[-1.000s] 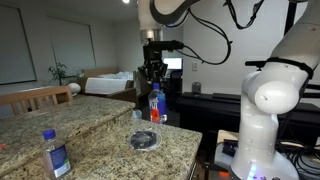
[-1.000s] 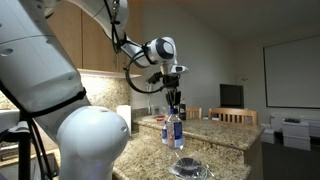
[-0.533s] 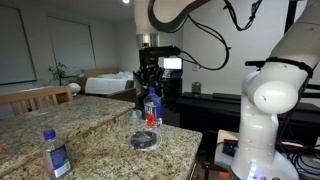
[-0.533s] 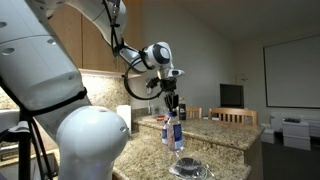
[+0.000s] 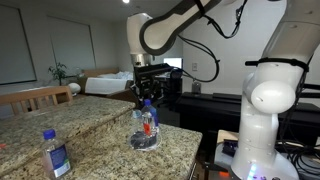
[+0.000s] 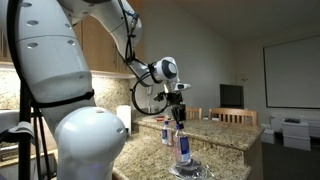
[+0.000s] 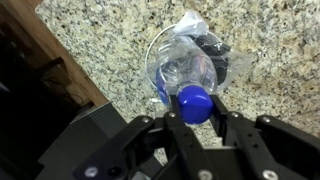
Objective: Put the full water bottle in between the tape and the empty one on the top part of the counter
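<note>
Next, my gripper needs to move slightly outward and down over the round black thing (image 5: 146, 141) (image 7: 208, 43) in a clear plastic bag to free the cap, since that black thing lies below and outward of my gripper.
My gripper (image 5: 147, 102) is shut on the blue cap of a clear water bottle (image 5: 149, 122) with a red mark on its label and holds it upright. It also shows in an exterior view (image 6: 180, 122) and in the wrist view (image 7: 194, 112). The bottle (image 6: 183, 148) hangs above and slightly toward my base from the middle of the round black thing in a clear plastic bag near the end of the granite counter (image 5: 100, 140). In the wrist view the bottle (image 7: 183, 68) covers most of the round black thing. I cannot tell if it touches. A second bottle (image 5: 55, 152) (image 6: 166, 131) with a blue label stands further along.
A wooden chair back (image 5: 35, 97) stands behind the counter. The robot's white base (image 5: 268, 110) is beside the counter's end. The counter's edge, with dark wood below it (image 7: 45, 50), runs close to the bottle in the wrist view.
My gripper has carried the bottle down and along the counter's end, from beside the round black thing to slightly short of its middle. The second bottle and the round black thing have not moved.
</note>
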